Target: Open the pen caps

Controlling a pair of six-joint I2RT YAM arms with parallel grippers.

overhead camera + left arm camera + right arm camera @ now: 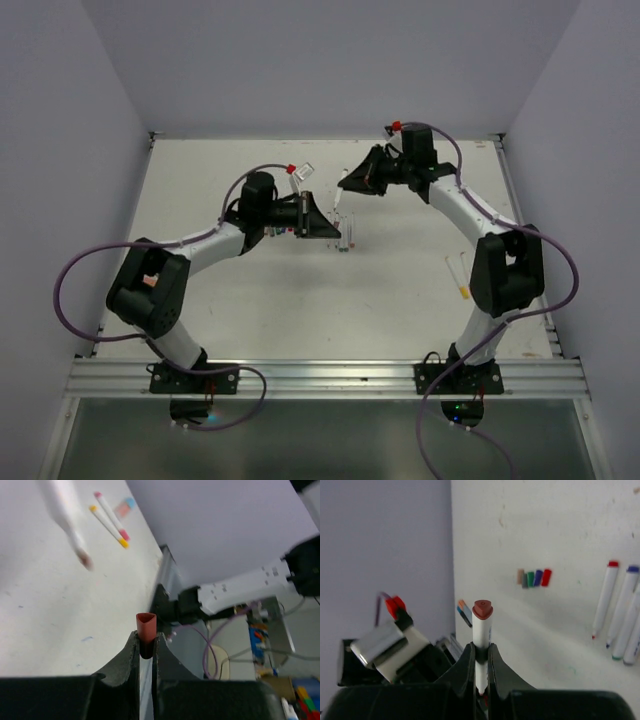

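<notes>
Next, my left gripper goes to the left in the top view, tipping down and lowering, since the tabletop beside the beige cap lies that way, below.
My left gripper (146,638) is shut on a brown-red pen cap (146,626), whose hollow triangular mouth points away from the wrist. My right gripper (482,650) is shut on a white pen (482,627) with a brown end plug, its bare tip pointing down between the jaws. In the left wrist view that pen (67,517) shows blurred at the upper left, apart from the cap. From above, both grippers (332,218) (347,188) hang close together over the middle of the table. A row of several loose pen caps (534,577) lies on the table.
Several uncapped pens (607,600) lie side by side on the table. Two more pens, yellow-ended (107,524) and pink-ended (112,514), lie near the right edge (460,275). The table (250,320) has walls on three sides and a metal rail (330,378) in front.
</notes>
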